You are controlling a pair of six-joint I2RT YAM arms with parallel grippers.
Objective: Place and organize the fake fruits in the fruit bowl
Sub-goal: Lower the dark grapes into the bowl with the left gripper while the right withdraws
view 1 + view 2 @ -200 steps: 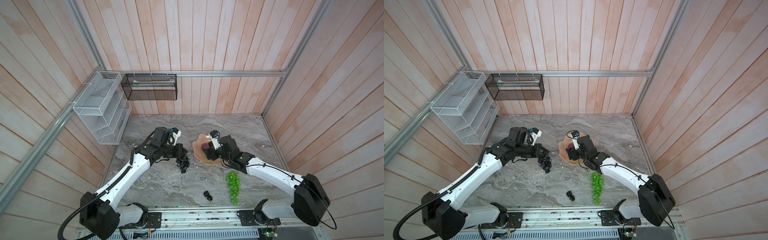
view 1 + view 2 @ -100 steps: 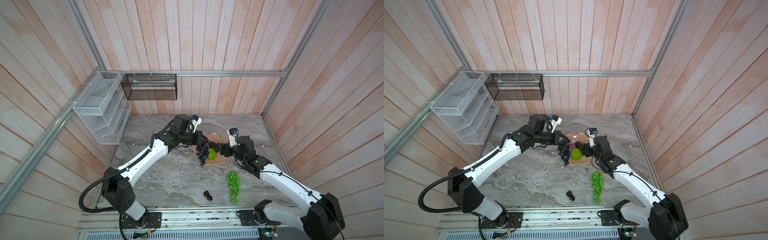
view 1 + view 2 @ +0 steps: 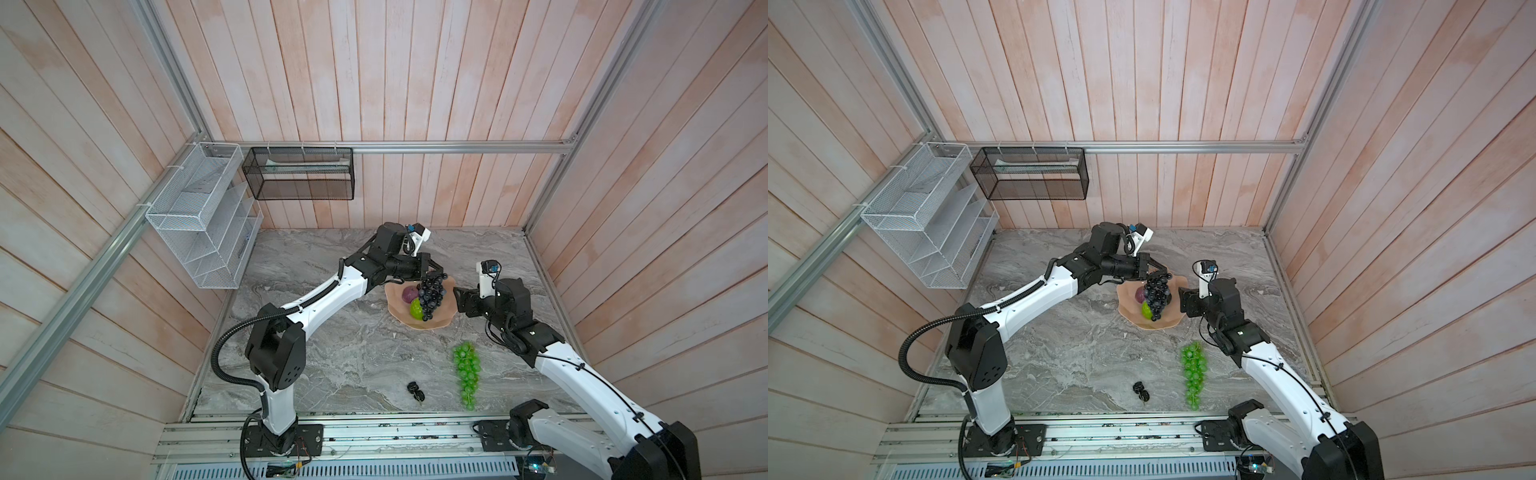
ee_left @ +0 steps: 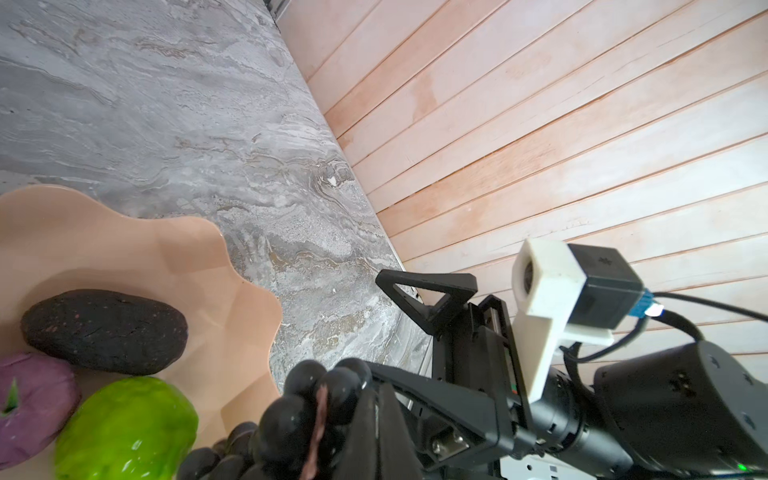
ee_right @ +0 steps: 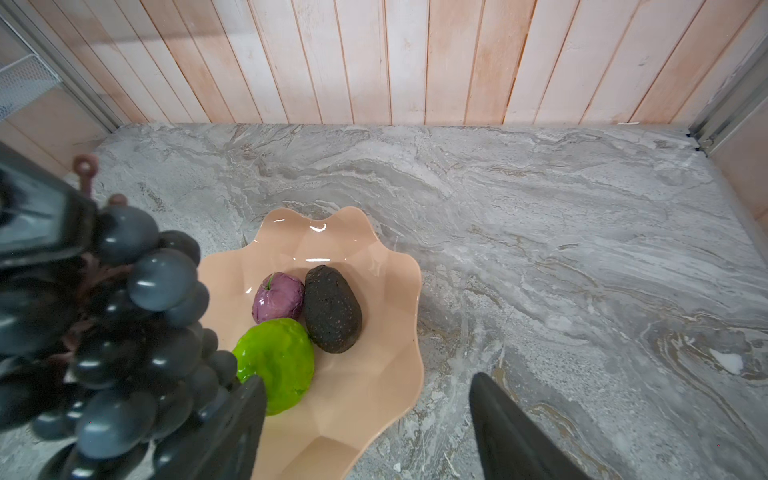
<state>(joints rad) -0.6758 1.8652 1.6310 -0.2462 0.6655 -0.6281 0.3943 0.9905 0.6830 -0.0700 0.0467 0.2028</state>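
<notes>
The left gripper should next cross beyond the purple fruit to the bowl's side toward the white basket, then lower and release the bunch's stem end, since that side of the bowl below is bare.
The salmon fruit bowl [image 3: 441, 321] [image 3: 1168, 321] [image 5: 365, 415] [image 4: 124, 249] holds a purple round fruit [image 3: 409, 294] [image 5: 278, 303], a lime-green lumpy fruit [image 3: 415, 308] [image 5: 276, 361] and a dark bumpy oval [image 5: 332, 309] [image 4: 104, 330]. My left gripper [image 3: 436, 275] [image 4: 374, 419] is shut on the stem end of the black-purple grape bunch [image 3: 431, 297] [image 3: 1156, 297] [image 5: 137, 332], which hangs over the bowl. At the bowl's right rim my right gripper [image 3: 456, 300] [image 5: 365, 380] stands open and empty. A green grape bunch [image 3: 467, 372] and a tiny black cluster [image 3: 414, 390] lie on the table in front.
A white wire basket [image 3: 203, 216] hangs on the left wall and a black mesh basket [image 3: 301, 178] on the back wall. Wooden walls close in the marble table [image 3: 332, 353] on three sides. A metal rail [image 3: 374, 436] runs along the front.
My left arm has carried the dark grape bunch from left of the bowl to above it. The right gripper has drawn back from inside the bowl to its right rim.
</notes>
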